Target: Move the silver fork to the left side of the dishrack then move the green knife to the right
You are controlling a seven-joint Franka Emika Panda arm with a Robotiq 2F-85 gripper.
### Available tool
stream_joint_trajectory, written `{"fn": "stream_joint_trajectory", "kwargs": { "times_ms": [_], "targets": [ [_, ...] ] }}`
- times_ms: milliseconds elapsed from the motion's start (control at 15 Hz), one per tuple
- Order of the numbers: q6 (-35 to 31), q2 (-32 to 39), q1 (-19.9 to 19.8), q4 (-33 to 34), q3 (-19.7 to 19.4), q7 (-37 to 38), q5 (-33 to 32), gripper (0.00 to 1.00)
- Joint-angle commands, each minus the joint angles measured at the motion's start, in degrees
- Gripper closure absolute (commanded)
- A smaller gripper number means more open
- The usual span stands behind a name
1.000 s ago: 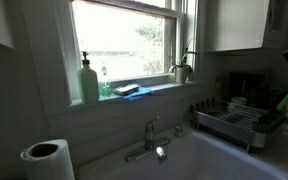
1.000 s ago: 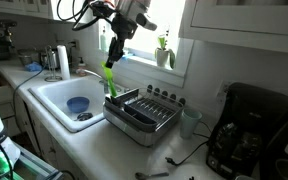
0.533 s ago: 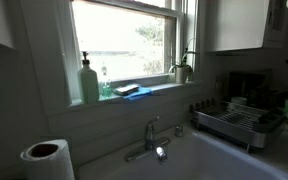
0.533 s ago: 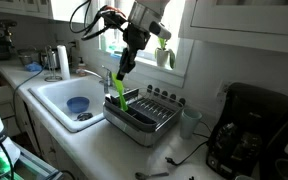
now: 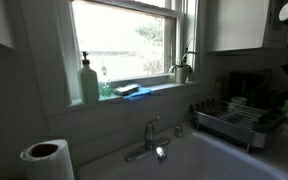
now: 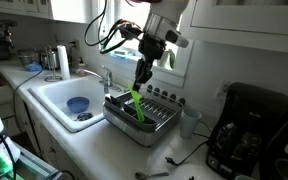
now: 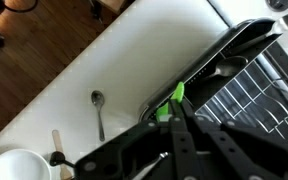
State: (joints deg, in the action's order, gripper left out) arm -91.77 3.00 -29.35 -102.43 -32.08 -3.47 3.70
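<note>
My gripper lowers toward the empty end of the dark tray next and releases the green knife, since its lower end already slants inside the rack.
The dishrack stands on the counter beside the sink; it also shows in an exterior view and in the wrist view. My gripper hangs over the rack's front edge, near the end away from the sink, shut on the top of the green knife. The knife slants down with its lower end inside the rack. In the wrist view the gripper clamps the green knife between dark fingers. A silver utensil lies in the rack's tray; I cannot tell whether it is the fork.
The white sink holds a blue bowl, with the faucet behind it. A black coffee maker and a pale cup stand beyond the rack. A spoon and a white cup sit on the counter.
My gripper has carried the green knife from the rack's sink-side end across towards its other end. The knife's lower end now sits deeper inside the rack.
</note>
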Motion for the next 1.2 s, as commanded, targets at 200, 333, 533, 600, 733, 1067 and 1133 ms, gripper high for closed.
{"fn": "stream_joint_trajectory", "kwargs": {
  "times_ms": [200,333,533,600,733,1067,1133],
  "targets": [
    [-2.9,5.5,-1.6,3.3,0.6,-1.3,1.2,0.99],
    [-3.3,6.7,-1.6,3.3,1.0,-0.6,1.4,0.72],
    [-3.9,7.4,-1.7,3.1,1.6,-0.3,1.5,0.58],
    [-4.2,7.3,-1.7,3.0,1.8,-0.2,1.5,0.52],
    [-4.7,6.8,-1.7,2.8,2.0,-0.2,1.3,0.38],
    [-6.8,1.7,-1.0,0.0,2.5,-1.2,0.6,0.03],
    [-7.2,0.0,-0.8,-0.7,2.7,-1.9,0.2,0.00]
  ]
}}
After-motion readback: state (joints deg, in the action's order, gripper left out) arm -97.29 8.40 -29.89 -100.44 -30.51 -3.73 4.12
